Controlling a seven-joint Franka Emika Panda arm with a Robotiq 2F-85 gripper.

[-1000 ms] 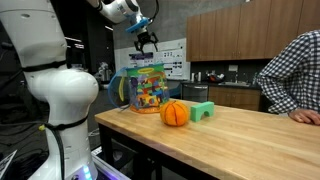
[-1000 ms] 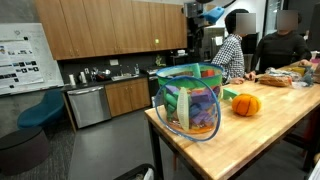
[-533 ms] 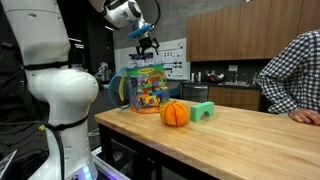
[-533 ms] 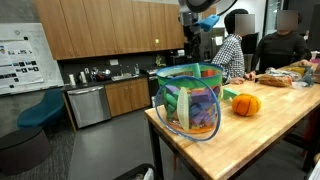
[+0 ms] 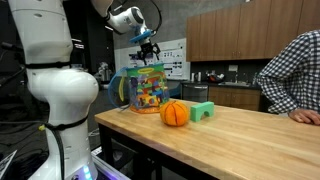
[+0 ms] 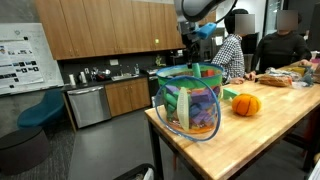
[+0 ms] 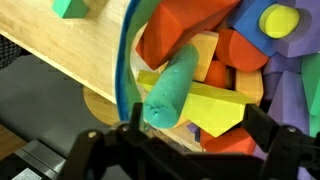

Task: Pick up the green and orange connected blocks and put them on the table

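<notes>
My gripper will move down and toward the bag's blue rim next to get its fingers around the teal-green cylinder's end, because that end is closer to the finger by the bag's blue rim.
A clear bag with a blue rim stands near the end of the pale butcher-block table, full of coloured foam blocks. In the wrist view a teal-green cylinder lies on top, against orange blocks and a yellow wedge; I cannot tell whether they are joined. My gripper hangs open and empty just above the bag's mouth. An orange pumpkin-like ball and a green arch block sit side by side on the table beside the bag.
A person in a checked shirt sits at the table's far end; one other person sits along it. A small green block lies on the wood outside the bag. The table edge is close to the bag. Kitchen cabinets stand behind.
My gripper has come down toward the bag's mouth and shifted slightly sideways. The bag, ball and green block have not moved.
</notes>
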